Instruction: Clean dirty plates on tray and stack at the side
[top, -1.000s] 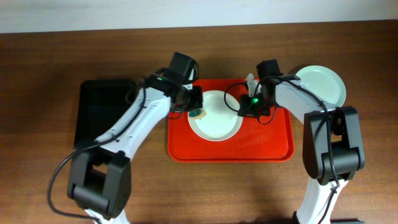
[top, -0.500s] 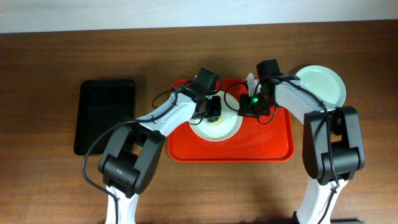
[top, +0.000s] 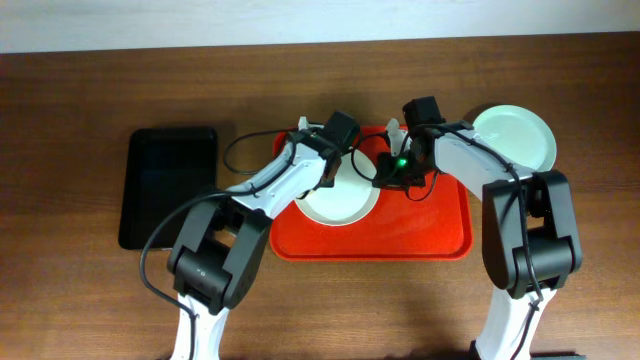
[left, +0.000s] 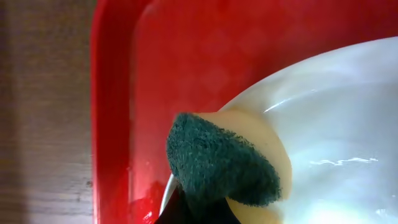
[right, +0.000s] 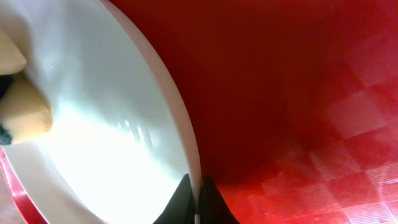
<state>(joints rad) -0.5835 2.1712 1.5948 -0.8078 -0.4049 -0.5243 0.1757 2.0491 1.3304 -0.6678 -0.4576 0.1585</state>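
The sponge rises in my left gripper next, swings left in the overhead view, where the empty black tray is, and comes down for its release.
A white plate lies on the red tray. My left gripper is over the plate's far left part, shut on a sponge with a dark green scouring face and yellow foam. The sponge presses on the plate near its rim, over the tray. My right gripper is shut on the plate's right rim; its fingers pinch the rim above the tray. The sponge shows at the plate's far side. A pale green plate sits on the table to the right.
A smaller black tray lies on the wooden table to the left of the red tray. Both arms cross over the red tray's far half, and the left arm's cable hangs on its outer left side.
My left gripper has swung right from the plate's left edge, then back left toward it with the sponge. My right gripper and the plate have shifted slightly left.
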